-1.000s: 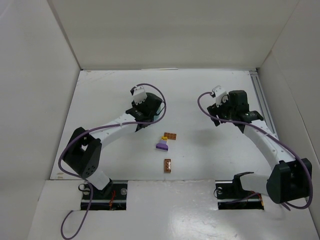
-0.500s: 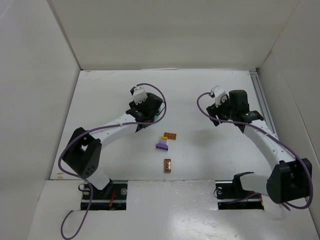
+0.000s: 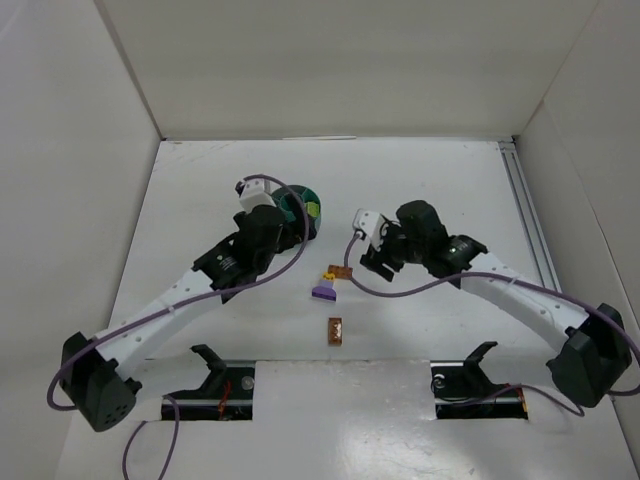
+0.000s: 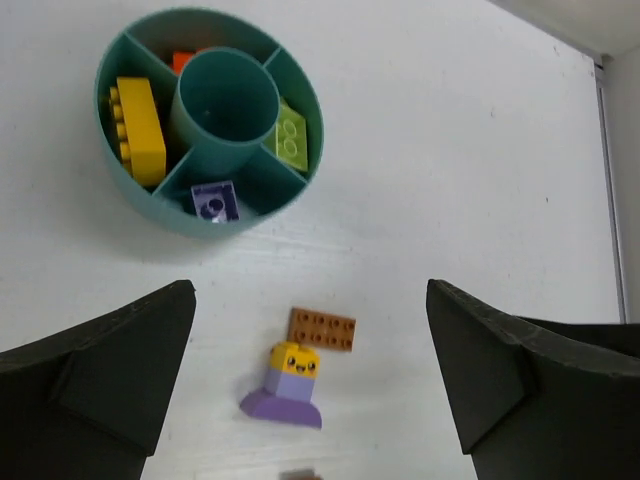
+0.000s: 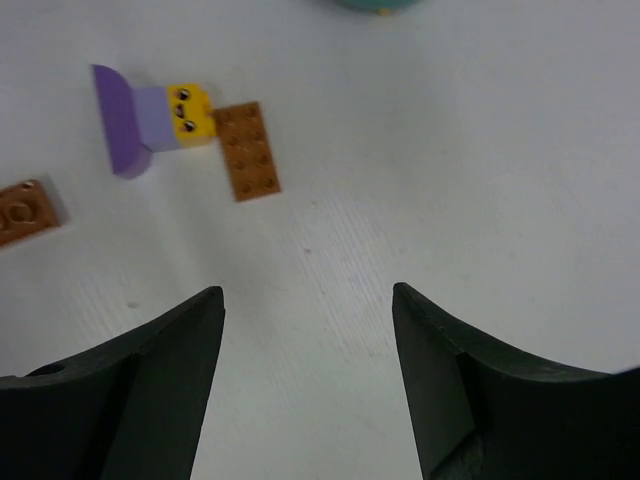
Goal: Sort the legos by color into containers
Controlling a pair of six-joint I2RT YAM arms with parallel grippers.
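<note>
I will move my left gripper back and down next, to close its open fingers across the loose purple lego's wide base (image 3: 323, 295) (image 4: 281, 410), which lies below and back from the gripper.
The round teal dish (image 4: 190, 222) (image 3: 300, 205) holds a yellow lego (image 4: 138, 117), an orange-red one (image 4: 183, 60), a lime green one (image 4: 291, 135) and a purple one (image 4: 214, 200), each in its own outer section. Its centre well shows nothing inside. On the table lie a flat brown lego (image 4: 322, 329) (image 5: 247, 150) (image 3: 341, 272), a purple lego with a yellow face block (image 4: 285, 388) (image 5: 140, 115) (image 3: 324, 290), and a second brown lego (image 3: 335, 330) (image 5: 22, 212). My left gripper (image 4: 310, 290) (image 3: 265, 240) hangs open and empty, left of the loose legos. My right gripper (image 5: 308, 292) (image 3: 385, 252) is open and empty, right of them.
White walls close in the table at the left, back and right. A metal rail (image 3: 525, 200) runs along the right edge. In the top view, the left arm's wrist hides the dish's left side.
The left gripper opened wide and drew back from over the dish, which now shows. The right arm swung left and nearer, towards the loose legos. The legos on the table have not moved.
</note>
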